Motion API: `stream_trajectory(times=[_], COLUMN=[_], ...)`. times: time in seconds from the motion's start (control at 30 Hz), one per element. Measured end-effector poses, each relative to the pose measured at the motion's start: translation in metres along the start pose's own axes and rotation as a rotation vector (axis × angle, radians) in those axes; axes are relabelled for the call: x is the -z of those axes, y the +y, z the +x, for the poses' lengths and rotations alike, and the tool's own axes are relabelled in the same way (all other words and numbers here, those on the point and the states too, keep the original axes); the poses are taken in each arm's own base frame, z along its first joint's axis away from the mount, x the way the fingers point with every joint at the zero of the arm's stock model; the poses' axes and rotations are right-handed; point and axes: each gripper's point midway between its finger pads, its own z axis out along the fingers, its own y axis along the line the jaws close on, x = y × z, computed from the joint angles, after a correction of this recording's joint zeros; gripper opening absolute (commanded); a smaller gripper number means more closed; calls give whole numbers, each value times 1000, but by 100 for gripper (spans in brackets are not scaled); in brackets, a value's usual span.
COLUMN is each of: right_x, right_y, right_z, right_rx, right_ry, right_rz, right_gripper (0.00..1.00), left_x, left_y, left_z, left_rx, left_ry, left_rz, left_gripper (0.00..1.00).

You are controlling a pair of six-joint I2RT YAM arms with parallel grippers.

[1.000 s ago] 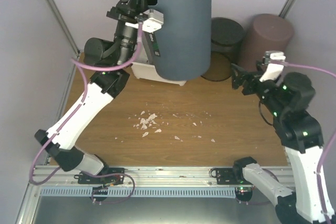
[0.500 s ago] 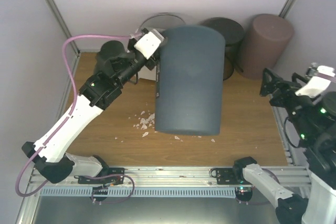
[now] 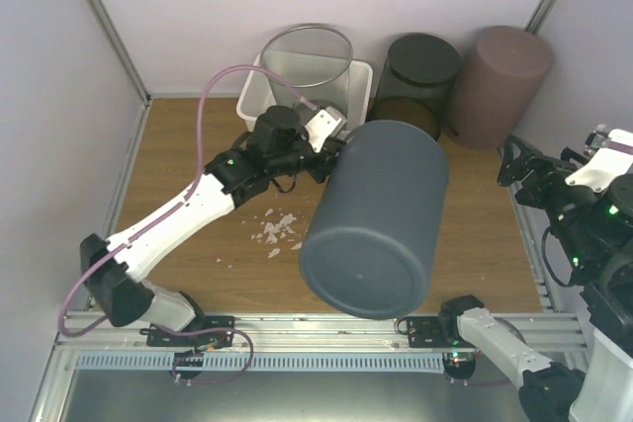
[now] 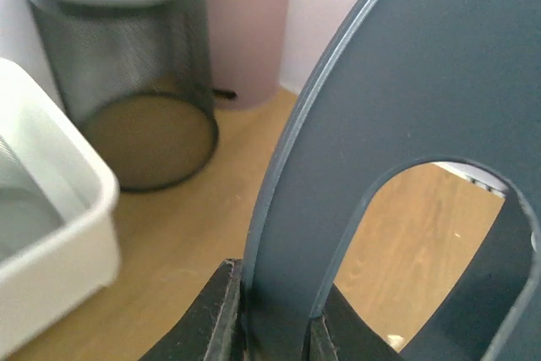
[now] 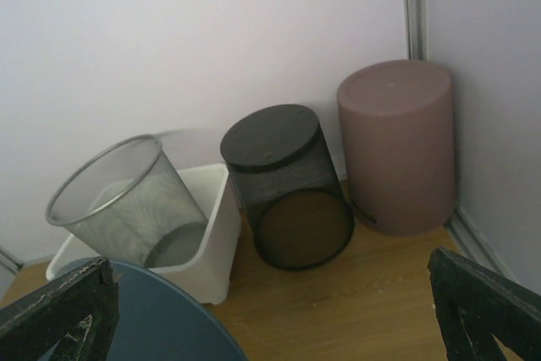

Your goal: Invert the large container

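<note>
The bin hangs tipped, so next my left gripper lowers and tilts downward, toward the right in the top view, to release the bin's rim on the bare wood.
The large container (image 3: 381, 214) is a dark blue-grey bin, held off the table over its middle and tipped so its closed base faces up and toward the near edge. My left gripper (image 3: 336, 140) is shut on the bin's rim, at its far left side. In the left wrist view the jaws (image 4: 275, 327) pinch the rim wall (image 4: 406, 82) beside an arched handle cut-out. My right gripper (image 3: 519, 170) stands open at the table's right edge, apart from the bin, with nothing between its fingers (image 5: 270, 293). A piece of the bin (image 5: 144, 319) shows low left in the right wrist view.
At the back, a silver mesh bin (image 3: 307, 56) leans in a white tub (image 3: 259, 96). A black mesh bin (image 3: 420, 71) and a mauve bin (image 3: 504, 71) stand upside down in the back right corner. Pale scraps (image 3: 280, 229) lie on the wood left of centre.
The left arm has swung the container down from high at the back to over the table's middle, tipping its base up toward the near edge. The right arm drew back to the right edge.
</note>
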Motion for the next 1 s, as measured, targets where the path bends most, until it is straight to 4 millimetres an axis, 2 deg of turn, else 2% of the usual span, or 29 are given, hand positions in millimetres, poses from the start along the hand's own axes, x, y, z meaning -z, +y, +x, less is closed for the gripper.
stream_trajectory(times=[0.17,0.4,0.53,0.73,0.87,1.0], right_x=[-14,-36,-38,-27,-22,-24], right_y=[-2,-4,-7,-13,-14,-13], right_z=[16,35,33,21,15,16], right_rx=[19,59,77,73,75,96], right_ry=[53,132,140,101,79,88], right_rz=[25,62,86,114,117,118], right_gripper=[100,100,100,99,100,100], left_x=[-41,-82,-108,-146,-162,-174], left_y=[-11,-24,-29,-32,-32,-34], left_z=[46,99,120,159,186,207], left_rx=[169,373,478,576,616,640], left_ry=[150,328,406,516,587,638], left_rz=[108,196,231,234,213,185], left_gripper=[0,0,0,0,0,0])
